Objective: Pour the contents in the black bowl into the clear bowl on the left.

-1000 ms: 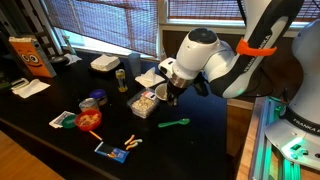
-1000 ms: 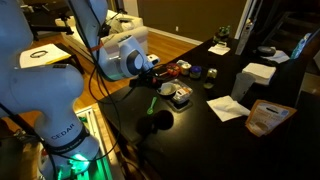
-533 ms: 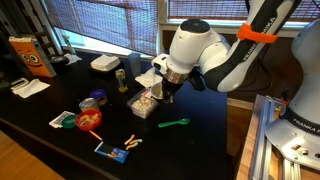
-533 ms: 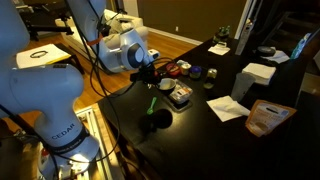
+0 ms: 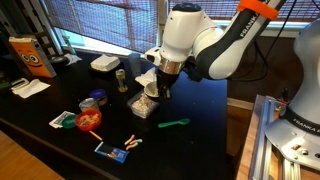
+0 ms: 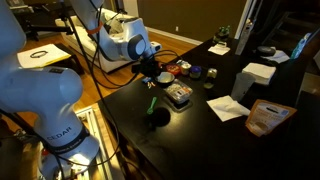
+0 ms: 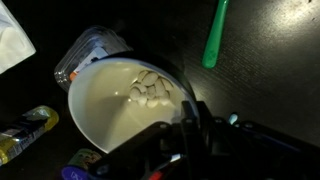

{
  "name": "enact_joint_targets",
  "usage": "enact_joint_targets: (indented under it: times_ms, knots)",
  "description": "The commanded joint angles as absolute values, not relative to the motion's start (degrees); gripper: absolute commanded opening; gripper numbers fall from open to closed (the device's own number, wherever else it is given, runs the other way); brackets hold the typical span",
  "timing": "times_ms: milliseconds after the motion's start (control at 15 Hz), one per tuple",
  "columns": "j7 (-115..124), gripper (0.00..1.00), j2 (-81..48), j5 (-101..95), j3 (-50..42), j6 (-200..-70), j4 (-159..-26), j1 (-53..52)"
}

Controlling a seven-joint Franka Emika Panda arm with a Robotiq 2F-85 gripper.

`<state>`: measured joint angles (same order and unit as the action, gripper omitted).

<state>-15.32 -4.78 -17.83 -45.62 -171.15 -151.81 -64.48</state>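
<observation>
The held rim of the black bowl should come over the clear bowl's edge next, so my gripper will move down and outward.
My gripper is shut on the rim of the black bowl, whose pale cream inside fills the wrist view. The contents, a cluster of pale pieces, lie inside near the gripped rim. The clear bowl shows partly behind and below the black bowl. In both exterior views my gripper hangs just above and beside the clear bowl, which holds pale bits. The black bowl, with its pale inside, is plainly visible in my gripper in those views.
A green spoon lies by the clear bowl. A red-rimmed dish, a blue-lidded tub, a stack of white napkins, a can, an orange bag and a blue packet stand around on the dark table.
My arm has swung toward the clear bowl with the black bowl in the gripper, and the wrist has turned. The clear bowl has not moved.
</observation>
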Motion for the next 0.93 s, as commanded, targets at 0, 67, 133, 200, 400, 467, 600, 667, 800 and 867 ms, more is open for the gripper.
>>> enact_joint_targets:
  times_ms: [0,67,133,200,400,467,600,667,800,867]
  knots:
    - [-28.38,0.02,-1.07,-4.47,-40.63,-169.42,-152.15,-60.25]
    - [-31.88,0.02,-0.85,-0.37,-39.61,-169.36,-151.94,-59.52]
    - [-35.56,0.02,-0.5,3.95,-38.58,-170.15,-151.98,-58.83]
    - [-39.17,0.02,-0.31,8.46,-37.62,-170.31,-151.76,-58.29]
    - [-48.75,0.02,-1.68,21.1,-35.75,-170.13,-149.65,-57.43]
    - [-51.37,0.02,-2.72,24.81,-35.2,-170.8,-148.82,-57.24]
    - [-56.02,0.02,-5.89,31.23,-33.97,-172.81,-147.0,-57.06]
    - [-58.26,0.02,-6.98,34.22,-33.13,-173.19,-146.14,-56.62]
    - [-62.42,0.02,-9.68,39.54,-31.15,-173.76,-144.31,-55.19]
    - [-64.39,0.02,-11.06,42.0,-29.89,-174.28,-143.28,-54.08]
